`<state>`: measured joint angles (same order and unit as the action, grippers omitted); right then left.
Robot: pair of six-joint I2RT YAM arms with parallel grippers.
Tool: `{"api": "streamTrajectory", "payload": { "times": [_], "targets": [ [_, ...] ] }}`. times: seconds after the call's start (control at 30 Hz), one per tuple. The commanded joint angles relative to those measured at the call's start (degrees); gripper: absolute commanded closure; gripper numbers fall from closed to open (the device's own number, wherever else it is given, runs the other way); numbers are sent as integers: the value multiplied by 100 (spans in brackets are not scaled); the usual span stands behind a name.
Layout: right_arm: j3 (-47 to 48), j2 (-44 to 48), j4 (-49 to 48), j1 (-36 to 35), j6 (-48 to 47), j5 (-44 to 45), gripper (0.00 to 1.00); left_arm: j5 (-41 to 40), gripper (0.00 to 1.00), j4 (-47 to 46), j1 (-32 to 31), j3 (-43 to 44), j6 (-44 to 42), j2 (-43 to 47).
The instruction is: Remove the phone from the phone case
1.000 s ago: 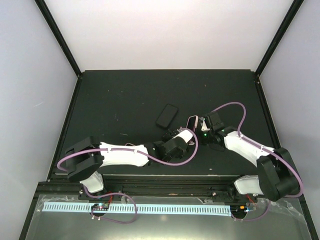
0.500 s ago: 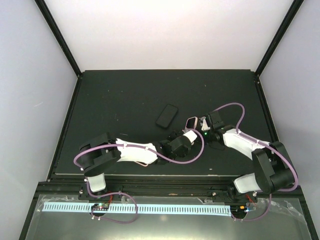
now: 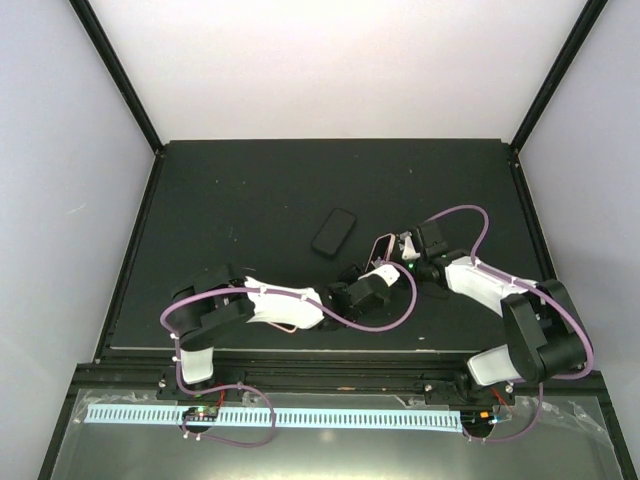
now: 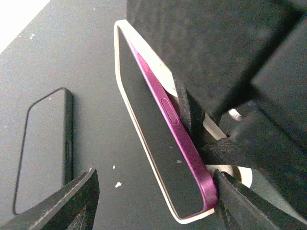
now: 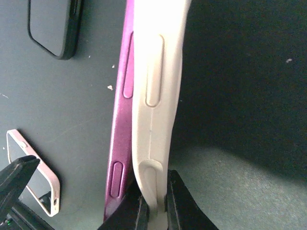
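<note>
Next I should carry the case (image 3: 383, 247) in my right gripper outward and sideways to release it, as the open mat (image 3: 462, 218) lies outward and to its right in the top view.
A magenta phone (image 4: 153, 129) sits partly out of its cream case (image 4: 156, 64), one long side peeled free. In the right wrist view the case (image 5: 156, 72) stands on edge with the phone (image 5: 125, 96) beside it. My right gripper (image 5: 156, 211) is shut on the case's edge. My left gripper (image 4: 153, 206) is open, its fingers wide apart around the phone's lower end, the right fingertip (image 4: 240, 206) touching the phone's corner. In the top view both grippers, left (image 3: 372, 268) and right (image 3: 403, 246), meet at the phone and case (image 3: 383, 247) at mid table.
A second, black phone (image 3: 334, 231) lies flat on the dark mat just left of the grippers; it also shows in the left wrist view (image 4: 43, 148) and right wrist view (image 5: 53, 24). Black frame posts stand at the mat's corners.
My left arm has reached further right and brought its open gripper up to the phone. The phone and case have stayed much as they were in my right gripper.
</note>
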<state>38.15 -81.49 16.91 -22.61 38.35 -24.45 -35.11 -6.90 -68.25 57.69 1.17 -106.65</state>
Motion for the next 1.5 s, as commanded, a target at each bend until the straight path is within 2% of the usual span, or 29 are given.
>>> {"api": "streamTrajectory", "payload": {
  "times": [0.0, 0.23, 0.43, 0.7, 0.93, 1.03, 1.2, 1.47],
  "targets": [
    [83, -94, -194, -6, -49, -479, 99, -733, 36, -194, 88, 176, -602, -172],
    [87, -154, -358, 3, -108, -1081, 99, -1142, 41, -894, 109, -44, -1838, -378],
    [35, -29, -603, 28, -38, -1577, 99, -1213, 49, -1223, 205, -258, -1890, -330],
    [-35, 169, -711, 68, -12, -1599, 99, -1262, 69, -1255, 353, -368, -1647, -215],
    [-61, 204, -737, 104, 21, -1572, 99, -1127, 96, -1230, 367, -400, -1555, -36],
    [-37, 148, -728, 106, -74, -1531, 99, -1025, 98, -1097, 367, -382, -1367, 34],
    [122, 27, -483, 149, -369, -1109, 99, -914, 98, -758, 369, -381, -814, 416],
    [170, 457, -176, 151, -869, 911, 99, -358, 98, -172, 453, -498, 623, 1432]
  ]
}}
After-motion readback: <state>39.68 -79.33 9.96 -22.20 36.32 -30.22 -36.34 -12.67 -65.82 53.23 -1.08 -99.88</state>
